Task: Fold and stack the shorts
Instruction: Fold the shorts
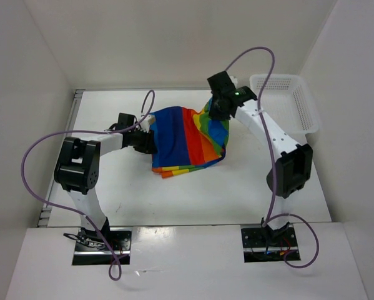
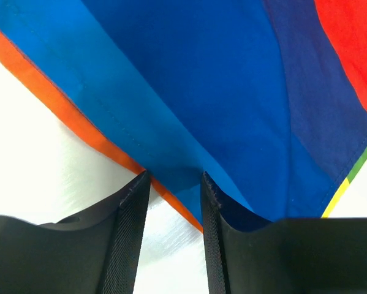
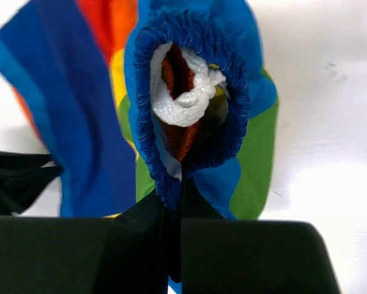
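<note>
I should carry the raised waistband with my right gripper to the left in the top view, over to the shorts' blue hem [image 1: 156, 132] [image 3: 53, 131] below, then lower it there and release it.
The rainbow-striped shorts [image 1: 185, 142] lie partly folded in the middle of the table. My right gripper [image 1: 216, 111] is shut on the blue elastic waistband and holds that end bunched and raised above the table. In the right wrist view the gripper [image 3: 174, 202] pinches the waistband [image 3: 171, 184], and the white drawstring [image 3: 186, 98] shows inside the loop. My left gripper [image 1: 150, 141] is at the left edge of the shorts. In the left wrist view it [image 2: 176, 177] is open, and the blue fabric [image 2: 220, 92] with its orange hem reaches between the fingertips.
A white plastic mesh basket [image 1: 285, 103] stands at the back right, close to the right arm. White walls enclose the table on the left, back and right. The arm bases and purple cables are at the near edge.
</note>
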`<state>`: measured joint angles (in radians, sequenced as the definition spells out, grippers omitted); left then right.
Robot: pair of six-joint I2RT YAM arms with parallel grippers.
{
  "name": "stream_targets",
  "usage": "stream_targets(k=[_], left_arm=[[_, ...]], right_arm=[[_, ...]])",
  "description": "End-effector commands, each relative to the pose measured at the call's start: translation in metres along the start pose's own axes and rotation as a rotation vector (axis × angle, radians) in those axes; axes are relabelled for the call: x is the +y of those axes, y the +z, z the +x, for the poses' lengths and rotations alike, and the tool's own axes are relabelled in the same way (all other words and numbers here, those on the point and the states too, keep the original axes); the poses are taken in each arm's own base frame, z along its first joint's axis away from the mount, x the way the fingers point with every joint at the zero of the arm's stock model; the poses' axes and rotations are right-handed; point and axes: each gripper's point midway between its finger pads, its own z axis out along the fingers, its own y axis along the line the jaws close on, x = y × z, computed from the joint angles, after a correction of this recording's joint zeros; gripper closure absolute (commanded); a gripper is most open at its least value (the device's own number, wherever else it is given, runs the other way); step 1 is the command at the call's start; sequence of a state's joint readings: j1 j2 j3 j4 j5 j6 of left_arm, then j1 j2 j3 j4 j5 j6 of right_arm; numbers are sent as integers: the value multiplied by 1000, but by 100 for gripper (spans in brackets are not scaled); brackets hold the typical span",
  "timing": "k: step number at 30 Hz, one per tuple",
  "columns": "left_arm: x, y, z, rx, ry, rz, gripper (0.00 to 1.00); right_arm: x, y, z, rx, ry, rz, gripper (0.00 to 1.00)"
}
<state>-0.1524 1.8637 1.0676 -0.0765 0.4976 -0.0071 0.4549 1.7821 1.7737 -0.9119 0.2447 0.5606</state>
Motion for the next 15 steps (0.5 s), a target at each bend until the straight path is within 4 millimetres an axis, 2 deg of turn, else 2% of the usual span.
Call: stream_targets(k=[1, 2, 3, 4, 6, 7, 8, 9, 10, 15], left_arm=[[-1, 4, -3, 1, 8, 18, 54], [-3, 4, -4, 1, 8, 28, 54], [-3, 4, -4, 1, 8, 29, 54], [-3, 4, -4, 1, 8, 29, 54], [-3, 4, -4, 1, 8, 29, 55], [-3, 4, -4, 1, 8, 29, 55], [-3, 4, -4, 1, 8, 29, 55], [-3, 4, -4, 1, 8, 29, 55], [-5, 3, -2, 8, 3, 38, 55], [-7, 3, -2, 7, 3, 49, 55]], right_arm=[[36, -8, -13, -54, -25, 9, 100], [53, -10, -5, -51, -46, -7, 100], [62, 1, 4, -26, -58, 0, 100], [70, 0, 1, -37, -63, -7, 100], [89, 10, 15, 1, -76, -35, 100], [102, 9, 14, -4, -75, -72, 100], [113, 8, 22, 7, -91, -95, 100], [120, 17, 30, 27, -104, -97, 100], [129, 13, 27, 18, -107, -114, 100], [159, 23, 44, 66, -131, -182, 100]])
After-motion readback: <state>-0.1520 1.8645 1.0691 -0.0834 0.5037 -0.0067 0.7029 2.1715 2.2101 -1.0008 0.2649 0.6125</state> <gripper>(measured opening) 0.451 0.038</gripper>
